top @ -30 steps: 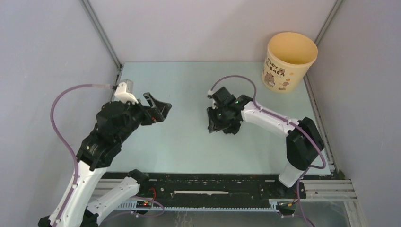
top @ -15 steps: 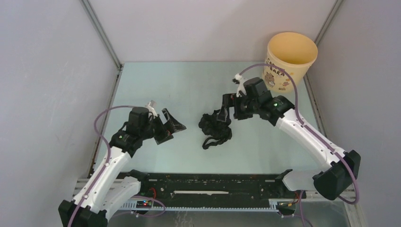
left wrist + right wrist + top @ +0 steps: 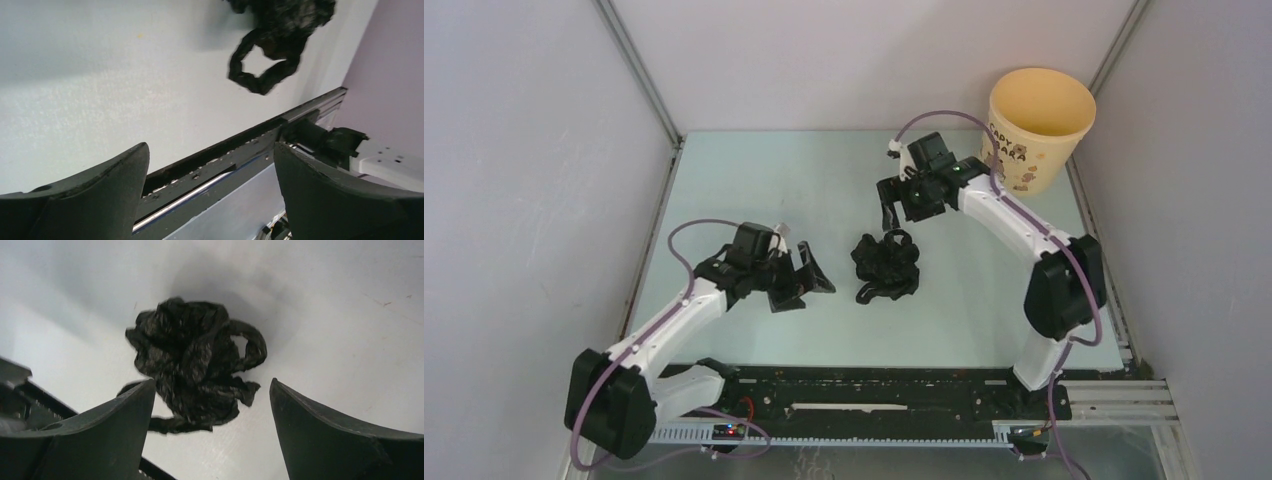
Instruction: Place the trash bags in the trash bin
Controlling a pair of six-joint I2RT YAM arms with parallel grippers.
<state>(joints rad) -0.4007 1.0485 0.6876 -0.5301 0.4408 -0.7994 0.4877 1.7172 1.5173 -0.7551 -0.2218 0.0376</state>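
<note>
My right gripper is open above the bag's middle fold (image 3: 889, 267) (image 3: 198, 374), with the fold lined up between its fingers, so next it will go down onto it and close.
The trash bag (image 3: 886, 267) is a crumpled black film bundle with loop handles, lying on the pale green table (image 3: 754, 180) near the middle. It also shows in the right wrist view (image 3: 195, 362) and at the top of the left wrist view (image 3: 280, 30). My right gripper (image 3: 892, 218) is open and empty, just behind and above the bag, with the bag between and below its fingers (image 3: 211, 381). My left gripper (image 3: 812, 285) is open and empty, low over the table a little left of the bag (image 3: 210, 170). The pale yellow trash bin (image 3: 1036, 130) stands upright at the back right corner.
A black rail (image 3: 864, 385) runs along the table's near edge and shows in the left wrist view (image 3: 225, 155). Grey walls close in the left, back and right sides. The right arm's base (image 3: 330, 142) sits at the rail's end.
My right gripper has left the bag on the table and moved back, away from it. My left arm has swung down and right, toward the bag. The bag shifted slightly.
</note>
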